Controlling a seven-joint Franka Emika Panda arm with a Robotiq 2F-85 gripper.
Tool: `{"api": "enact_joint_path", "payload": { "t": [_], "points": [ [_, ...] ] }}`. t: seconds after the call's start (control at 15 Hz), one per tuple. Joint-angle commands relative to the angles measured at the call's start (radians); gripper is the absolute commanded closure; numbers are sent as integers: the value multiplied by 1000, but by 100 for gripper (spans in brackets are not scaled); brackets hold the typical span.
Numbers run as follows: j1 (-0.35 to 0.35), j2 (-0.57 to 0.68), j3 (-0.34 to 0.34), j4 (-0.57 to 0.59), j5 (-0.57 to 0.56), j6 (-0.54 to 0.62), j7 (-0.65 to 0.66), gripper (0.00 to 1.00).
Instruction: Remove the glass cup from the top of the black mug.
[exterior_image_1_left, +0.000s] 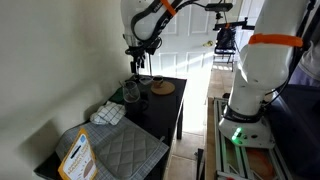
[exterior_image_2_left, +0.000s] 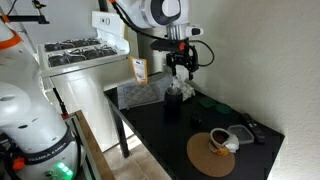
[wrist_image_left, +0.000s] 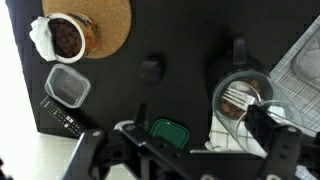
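The glass cup's rim (wrist_image_left: 240, 127) sits below the fingers and off their middle. I will bring my gripper down onto it next, easing toward the right in the wrist view.
The glass cup (exterior_image_2_left: 173, 93) stands on top of the black mug (exterior_image_2_left: 172, 110) near the middle of the black table. It shows faintly in an exterior view (exterior_image_1_left: 131, 90), with the mug hard to tell apart beneath it. In the wrist view I look down into the glass (wrist_image_left: 240, 95); the mug's handle (wrist_image_left: 238, 48) sticks out behind it. My gripper (exterior_image_2_left: 180, 72) (exterior_image_1_left: 137, 64) hangs just above the glass. Its fingers are spread open and empty (wrist_image_left: 180, 142), and the right finger is beside the glass.
A round wooden disc (exterior_image_2_left: 205, 160) (wrist_image_left: 108, 18) carries a cup of brown stuff (wrist_image_left: 65, 38). A clear container (wrist_image_left: 67, 85), a remote (wrist_image_left: 62, 118), a green lid (wrist_image_left: 168, 130) and a small black knob (wrist_image_left: 150, 70) lie nearby. A checked cloth (exterior_image_1_left: 108, 113) and a grey mat (exterior_image_1_left: 125, 150) lie at the table's far end.
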Motion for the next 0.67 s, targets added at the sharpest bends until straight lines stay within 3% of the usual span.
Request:
{"api": "enact_joint_path", "payload": {
  "t": [0.0, 0.4, 0.47, 0.6],
  "points": [
    [10, 50, 2, 23, 11, 73, 40, 0],
    [29, 81, 19, 26, -3, 96, 56, 1],
    [31, 86, 20, 28, -7, 93, 59, 18],
    [35, 95, 21, 28, -14, 102, 62, 31]
  ]
}}
